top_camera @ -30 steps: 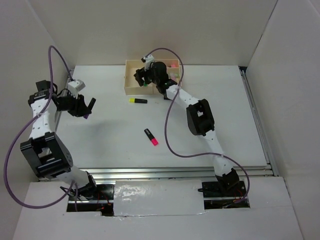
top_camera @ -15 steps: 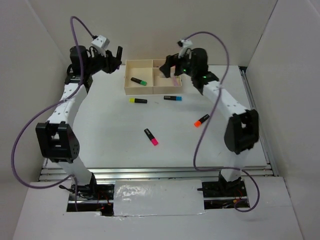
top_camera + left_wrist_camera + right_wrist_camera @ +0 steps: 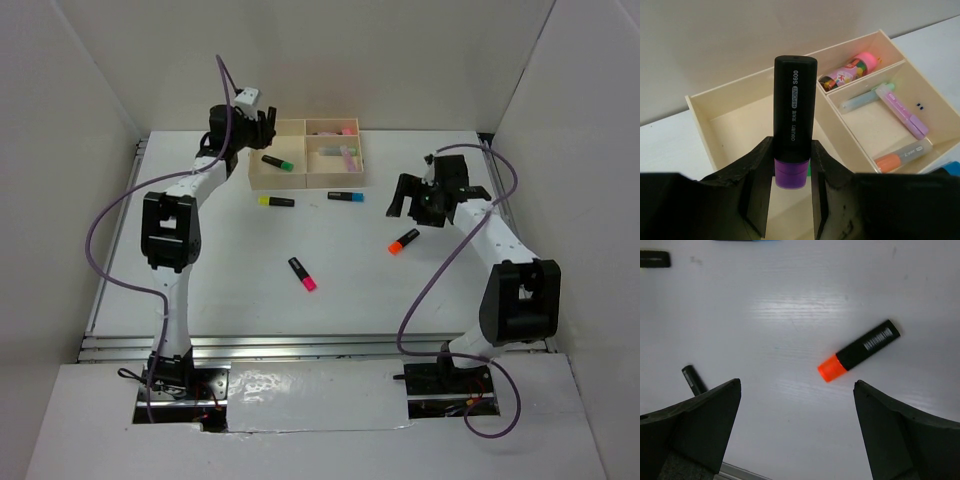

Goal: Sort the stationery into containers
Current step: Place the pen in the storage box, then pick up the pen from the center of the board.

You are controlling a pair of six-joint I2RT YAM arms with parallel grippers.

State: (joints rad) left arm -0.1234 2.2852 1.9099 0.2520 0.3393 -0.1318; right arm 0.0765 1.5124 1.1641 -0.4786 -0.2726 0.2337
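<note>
The right gripper will next lower and turn its open fingers to go on both sides of the black body beside the orange end, as the orange marker lies slanted below.
My left gripper is over the large section of the beige tray, shut on a black marker with a purple end between the fingers and a black end that points out ahead of them. A black marker with a green end lies in that section. The small compartments hold a pink marker and pastel mint, purple and orange ones. On the table lie yellow, blue, pink and orange markers. My right gripper is open and empty above the orange marker.
White walls enclose the table on the left, back and right. The tray stands against the back wall. A metal rail runs along the near edge. Purple cables loop beside both arms.
My left arm swung from the left side to the tray with the purple marker in it. My right arm left the tray and moved over the orange marker.
</note>
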